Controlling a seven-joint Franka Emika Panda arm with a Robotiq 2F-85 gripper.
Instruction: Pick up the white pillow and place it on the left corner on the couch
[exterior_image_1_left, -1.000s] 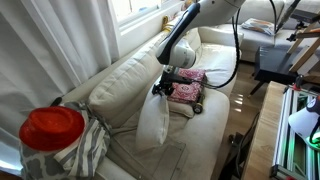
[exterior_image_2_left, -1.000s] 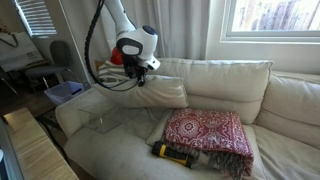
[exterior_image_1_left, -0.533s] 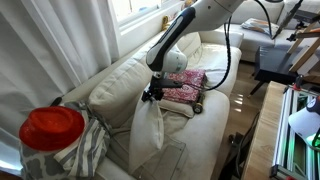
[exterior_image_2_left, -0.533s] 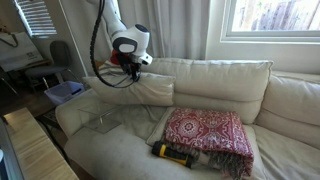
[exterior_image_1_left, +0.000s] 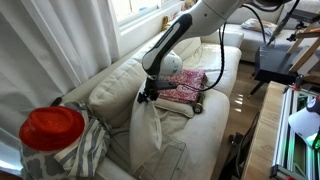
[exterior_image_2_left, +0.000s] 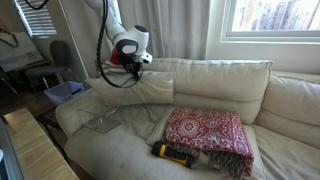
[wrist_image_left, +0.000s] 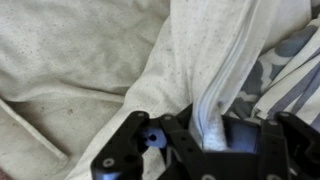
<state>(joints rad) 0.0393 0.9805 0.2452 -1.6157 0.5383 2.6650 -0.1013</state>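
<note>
The pillow stands short of the couch corner (exterior_image_1_left: 119, 114) beside the grey striped cloth, so I will next move my gripper toward that corner and release the pillow's top edge.
My gripper (exterior_image_1_left: 148, 94) (exterior_image_2_left: 128, 60) is shut on the top edge of the white pillow (exterior_image_1_left: 150, 130) (exterior_image_2_left: 140, 90). The pillow hangs from the jaws, and its lower part rests on the couch (exterior_image_1_left: 120, 75) (exterior_image_2_left: 230, 80) near the end by the armrest. In the wrist view the black fingers (wrist_image_left: 205, 135) pinch a seam fold of the pillow (wrist_image_left: 200, 60), with cream couch fabric (wrist_image_left: 60, 50) behind it.
A red patterned blanket (exterior_image_1_left: 186, 84) (exterior_image_2_left: 205, 134) lies on the middle seat, with a yellow and black object (exterior_image_2_left: 172, 152) in front of it. A clear container (exterior_image_2_left: 100, 122) sits on the end seat. A red cap with grey striped cloth (exterior_image_1_left: 52, 128) (wrist_image_left: 290, 70) is on the armrest.
The gripper has carried the pillow along the couch toward the armrest end. The pillow stays in the jaws.
</note>
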